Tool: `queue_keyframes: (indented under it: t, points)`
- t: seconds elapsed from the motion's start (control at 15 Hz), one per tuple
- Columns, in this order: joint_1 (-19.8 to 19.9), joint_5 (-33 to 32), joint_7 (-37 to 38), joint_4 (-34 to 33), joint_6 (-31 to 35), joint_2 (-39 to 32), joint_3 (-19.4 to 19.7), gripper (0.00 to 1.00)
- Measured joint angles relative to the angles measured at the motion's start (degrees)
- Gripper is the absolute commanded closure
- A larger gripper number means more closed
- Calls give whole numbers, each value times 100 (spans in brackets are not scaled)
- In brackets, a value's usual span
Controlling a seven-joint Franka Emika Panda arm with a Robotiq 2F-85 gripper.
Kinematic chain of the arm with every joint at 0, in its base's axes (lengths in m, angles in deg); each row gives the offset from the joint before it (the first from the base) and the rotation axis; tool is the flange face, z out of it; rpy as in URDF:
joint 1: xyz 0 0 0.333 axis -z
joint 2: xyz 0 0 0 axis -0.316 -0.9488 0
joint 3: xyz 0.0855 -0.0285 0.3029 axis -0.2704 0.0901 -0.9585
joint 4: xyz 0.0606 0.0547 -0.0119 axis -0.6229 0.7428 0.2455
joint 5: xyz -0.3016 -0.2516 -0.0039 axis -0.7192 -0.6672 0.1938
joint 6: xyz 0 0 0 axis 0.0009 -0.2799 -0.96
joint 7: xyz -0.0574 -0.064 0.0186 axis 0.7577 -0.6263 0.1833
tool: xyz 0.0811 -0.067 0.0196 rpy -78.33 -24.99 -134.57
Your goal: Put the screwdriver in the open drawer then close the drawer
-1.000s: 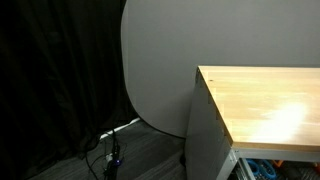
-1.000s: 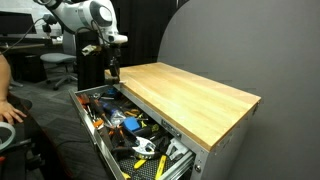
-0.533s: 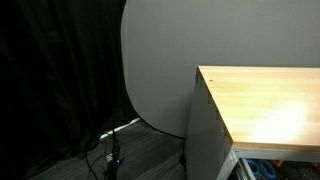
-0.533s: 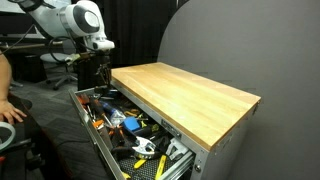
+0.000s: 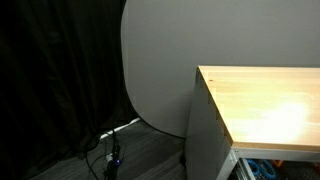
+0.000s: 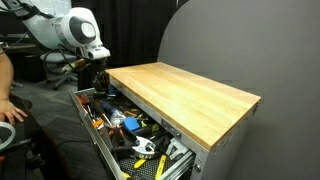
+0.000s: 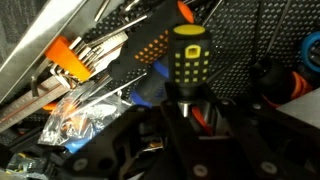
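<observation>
I will lower the screwdriver deeper into the drawer with my gripper, beside the blue tool, because the bare mesh bottom of the drawer shows there between the loose tools.
The screwdriver [image 7: 190,55], black with a yellow band on its handle, is held in my gripper [image 7: 188,102], whose jaws are closed on its handle. In an exterior view my gripper [image 6: 98,80] hangs low over the far end of the open drawer [image 6: 92,135], beside the wooden top [image 6: 185,95] of the grey cabinet. The screwdriver itself is too small to make out there. The wrist view looks down into the drawer, which is full of tools. An exterior view shows only a corner of the drawer [image 5: 262,168], with no gripper in it.
The drawer holds several loose tools: orange-handled pliers [image 7: 68,58], a blue tool [image 6: 128,125], and wrenches. A person's hand [image 6: 12,111] rests at the left and an office chair [image 6: 55,65] stands behind. A grey round panel [image 5: 160,60] and cables [image 5: 112,150] stand beside the cabinet.
The arm has moved left and down, carrying the screwdriver from beside the tabletop's far corner to low over the drawer's far end. The drawer has not moved.
</observation>
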Motion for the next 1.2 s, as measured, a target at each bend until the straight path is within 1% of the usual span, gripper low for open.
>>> queue_keyframes:
  t: [0.33,0.67,0.73,0.8,0.87,1.07,1.2]
  points:
    - [40,55,-5,-3,420,-250,-19,93]
    - [54,205,-9,-104,570,-389,-20,93]
    - [54,272,-8,-133,601,-429,-28,48]
    - [53,334,-8,-174,625,-481,-41,47]
    - [49,397,-8,-220,641,-538,-53,41]
    - [26,524,-18,-354,638,-654,-75,16]
    - [31,665,-191,-393,508,-653,-126,3]
